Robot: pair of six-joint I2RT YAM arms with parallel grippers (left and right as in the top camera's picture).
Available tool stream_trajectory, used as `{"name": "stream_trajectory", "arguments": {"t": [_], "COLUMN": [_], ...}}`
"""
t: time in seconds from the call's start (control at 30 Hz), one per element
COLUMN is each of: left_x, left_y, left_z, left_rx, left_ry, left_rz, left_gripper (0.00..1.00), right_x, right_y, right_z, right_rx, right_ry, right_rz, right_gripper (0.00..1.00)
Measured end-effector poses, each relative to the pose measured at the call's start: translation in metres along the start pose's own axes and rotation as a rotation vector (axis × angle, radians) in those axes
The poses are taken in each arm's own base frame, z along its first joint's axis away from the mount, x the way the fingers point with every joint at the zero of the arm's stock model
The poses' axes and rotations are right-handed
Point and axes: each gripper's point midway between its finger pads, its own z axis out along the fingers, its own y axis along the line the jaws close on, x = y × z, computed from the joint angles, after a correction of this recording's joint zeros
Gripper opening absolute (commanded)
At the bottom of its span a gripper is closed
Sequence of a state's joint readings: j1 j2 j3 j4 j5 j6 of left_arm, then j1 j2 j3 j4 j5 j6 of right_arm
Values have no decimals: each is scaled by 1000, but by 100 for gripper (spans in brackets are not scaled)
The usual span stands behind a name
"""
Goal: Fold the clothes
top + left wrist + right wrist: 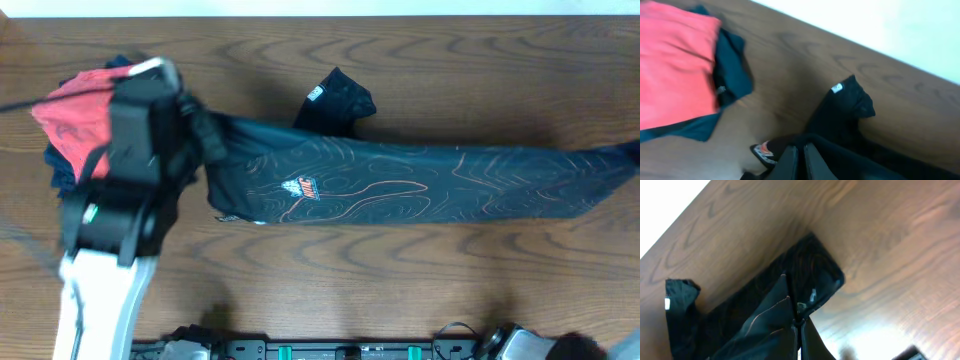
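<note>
My left gripper should lift the jersey's pinched end outward, then swing back down so the cloth spreads over the table, as the jersey is a long piece of cloth.
The clothes, a black jersey with thin orange contour lines, are held up in a long band above the table. One sleeve with a white tag pokes out toward the far side. My left gripper is shut on the jersey's left end; in the left wrist view its fingers pinch the dark cloth. My right gripper is shut on the jersey's right end, with fabric bunched between its tips. The overhead view does not show the right gripper, which is beyond the right edge.
A folded red garment lies on navy garments at the far left, partly under my left arm; both also appear in the left wrist view, the red garment and the navy garments. Arm bases line the near edge.
</note>
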State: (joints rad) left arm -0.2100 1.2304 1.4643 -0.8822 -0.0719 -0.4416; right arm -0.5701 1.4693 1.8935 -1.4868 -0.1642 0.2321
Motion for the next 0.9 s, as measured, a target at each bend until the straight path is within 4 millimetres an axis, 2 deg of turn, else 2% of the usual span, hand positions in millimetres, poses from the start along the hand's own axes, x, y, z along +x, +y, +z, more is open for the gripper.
{"name": "stream_trajectory", "arguments": {"t": [0.13,0.23,0.27,0.37,0.4,0.47,0.53,0.57,0.63,0.7,0.77,0.83,0.9], "left_x": [7,16,20,23,17,-3,-44,-73,-136,-195,-248,-274,-281], "left_y": [-10,-15,-15,-20,-23,-31,-44,-53,-68,-79,-85,-86,-83], "left_z": [64,118,132,171,182,193,193,186,157,115,57,9,-26], "left_rx": [-18,-34,-38,-43,-42,-39,-23,-5,28,59,86,97,90], "left_ry": [85,136,150,174,166,121,15,-64,-249,-442,-632,-735,-762], "left_rz": [19,48,62,114,128,144,150,145,124,88,42,15,7], "left_gripper": [6,6,6,6,6,6,6,6,6,6,6,6,6], "right_x": [-19,-38,-45,-61,-68,-80,-97,-106,-143,-179,-212,-226,-226], "right_y": [22,43,52,72,80,93,108,113,133,151,168,176,174], "right_z": [55,109,132,185,202,220,223,218,186,139,73,15,-36], "right_rx": [-20,-41,-51,-82,-97,-129,-166,-181,-229,-281,-341,-379,-384], "right_ry": [58,72,71,47,24,-23,-97,-127,-254,-392,-551,-662,-733], "right_rz": [-60,-106,-123,-160,-172,-191,-203,-202,-193,-179,-165,-155,-143], "right_gripper": [1,1,1,1,1,1,1,1,1,1,1,1,1]}}
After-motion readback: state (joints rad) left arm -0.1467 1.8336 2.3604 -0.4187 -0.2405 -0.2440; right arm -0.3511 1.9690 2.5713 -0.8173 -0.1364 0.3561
